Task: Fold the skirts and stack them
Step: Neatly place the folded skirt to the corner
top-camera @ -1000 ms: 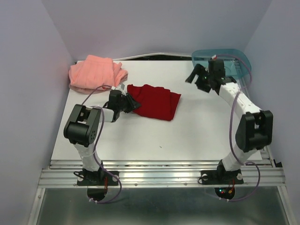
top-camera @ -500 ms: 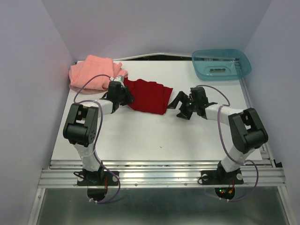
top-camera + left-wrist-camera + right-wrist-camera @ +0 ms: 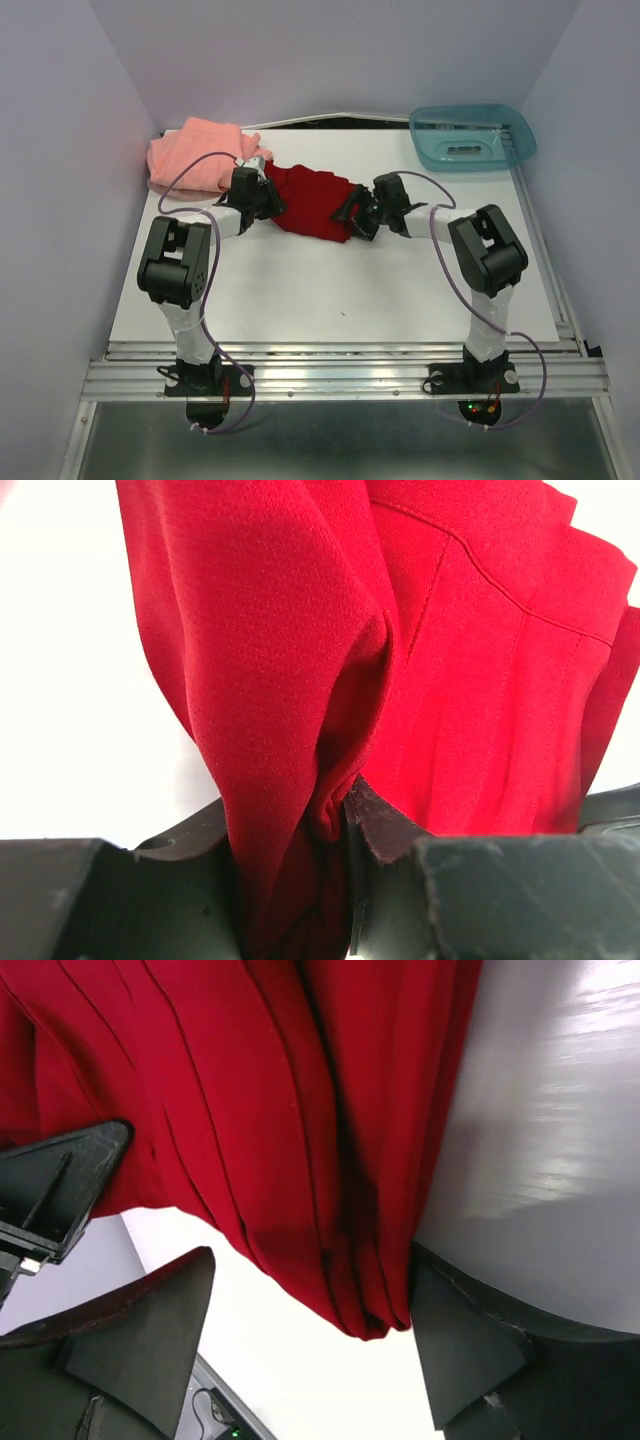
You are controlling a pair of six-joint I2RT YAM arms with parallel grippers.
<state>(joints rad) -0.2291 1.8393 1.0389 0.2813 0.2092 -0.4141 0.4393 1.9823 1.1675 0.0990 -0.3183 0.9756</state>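
Note:
Next, my left gripper lifts and moves outward, lowers over the salmon-pink skirt's side end (image 3: 168, 161) and releases, since that skirt lies there to stack upon.
The deep red pleated skirt (image 3: 312, 203) lies folded at the table's middle back. My left gripper (image 3: 268, 197) is shut on its left edge; in the left wrist view a bunched fold of red cloth (image 3: 300, 730) is pinched between the jaws. My right gripper (image 3: 354, 213) is open at the skirt's right edge; in the right wrist view the skirt's corner (image 3: 330, 1190) hangs between the spread fingers (image 3: 140, 1340), close to the right one. The salmon-pink skirt (image 3: 200, 155) lies rumpled at the back left, just behind the left gripper.
A translucent teal tray (image 3: 472, 138) stands at the back right corner. Purple walls close in the left, back and right. The metal rail (image 3: 340, 370) runs along the near edge.
My right arm swung from the teal tray down and left to the red skirt's right edge. My left gripper pulled the skirt back and left toward the pink skirt.

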